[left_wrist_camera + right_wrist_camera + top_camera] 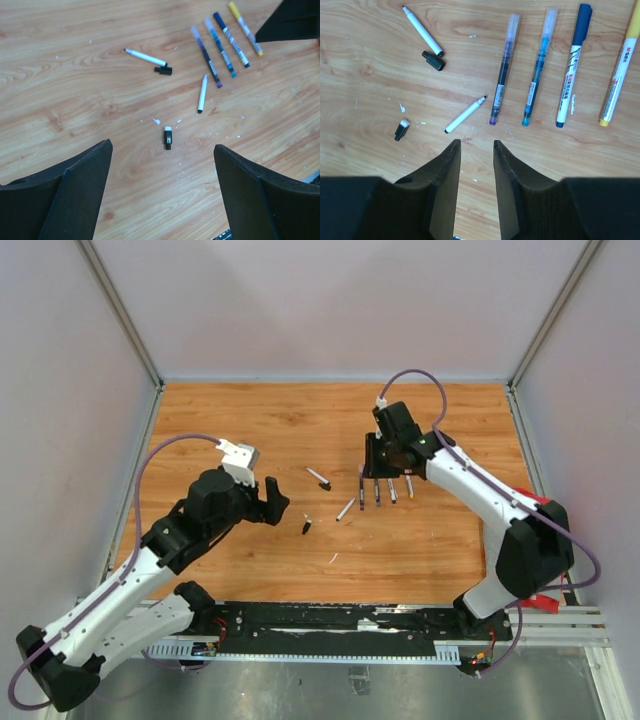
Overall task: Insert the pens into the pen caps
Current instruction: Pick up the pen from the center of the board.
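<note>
The lone white pen lies with its tip bare, so I should move my left gripper to the right in the top view and down onto the pen's rear end point(341, 516) point(201, 106).
Two uncapped white pens lie mid-table: one point(318, 477) point(422, 31) with a black pen cap point(433, 60) at its end, the other point(345, 509) point(465, 114) lying alone. A second black pen cap with a white end point(306, 526) point(168, 137) lies nearer the front. My left gripper point(162, 146) hangs wide open just short of that cap, holding nothing. Behind a row of capped pens, my right gripper point(476, 143) is open by a narrow gap, with bare wood between its fingers.
Several capped pens lie side by side under the right gripper: purple point(504, 70), teal point(539, 67), dark blue point(573, 65) and yellow point(619, 70). White flecks dot the wooden table point(250, 430). Grey walls close in the back and both sides.
</note>
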`<state>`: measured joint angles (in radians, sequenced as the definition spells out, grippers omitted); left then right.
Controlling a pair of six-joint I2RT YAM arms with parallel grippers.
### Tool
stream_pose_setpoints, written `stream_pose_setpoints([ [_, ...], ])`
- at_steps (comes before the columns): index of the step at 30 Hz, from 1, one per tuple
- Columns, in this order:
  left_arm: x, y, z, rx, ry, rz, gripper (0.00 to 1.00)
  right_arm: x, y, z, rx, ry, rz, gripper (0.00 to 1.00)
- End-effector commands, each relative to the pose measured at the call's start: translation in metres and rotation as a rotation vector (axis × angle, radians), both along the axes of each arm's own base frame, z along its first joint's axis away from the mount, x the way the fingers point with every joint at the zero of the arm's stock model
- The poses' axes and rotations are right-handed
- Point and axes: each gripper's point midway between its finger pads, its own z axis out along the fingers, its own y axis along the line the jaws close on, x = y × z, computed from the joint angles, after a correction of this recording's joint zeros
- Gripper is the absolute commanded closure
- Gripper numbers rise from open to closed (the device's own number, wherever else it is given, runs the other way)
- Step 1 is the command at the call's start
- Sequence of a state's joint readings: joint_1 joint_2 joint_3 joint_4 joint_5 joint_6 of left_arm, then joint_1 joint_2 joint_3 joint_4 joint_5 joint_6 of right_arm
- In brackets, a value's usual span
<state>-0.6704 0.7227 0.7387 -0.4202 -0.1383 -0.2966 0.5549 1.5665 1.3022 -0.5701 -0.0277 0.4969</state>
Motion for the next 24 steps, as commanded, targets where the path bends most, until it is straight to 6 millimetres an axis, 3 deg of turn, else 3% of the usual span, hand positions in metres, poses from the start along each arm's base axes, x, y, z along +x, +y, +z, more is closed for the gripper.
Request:
stream_pose_setpoints([
  [1,0.008,-0.016,-0.009,-0.005,0.046,-0.035,0.13,-0.02,-0.005,0.0,0.069,-0.044,0.031,0.66],
  [9,0.012,-0.054,-0.043,0.025,0.112,-0.098,0.14,-0.067,-0.032,-0.002,0.153,-0.14,0.019,0.62],
  [18,0.019,-0.09,-0.077,0.075,0.155,-0.165,0.15,-0.112,-0.062,0.029,0.238,-0.295,0.011,0.42],
  [24,0.027,-0.104,-0.098,0.148,0.176,-0.201,0.2,-0.126,-0.083,0.046,0.301,-0.419,-0.069,0.36],
])
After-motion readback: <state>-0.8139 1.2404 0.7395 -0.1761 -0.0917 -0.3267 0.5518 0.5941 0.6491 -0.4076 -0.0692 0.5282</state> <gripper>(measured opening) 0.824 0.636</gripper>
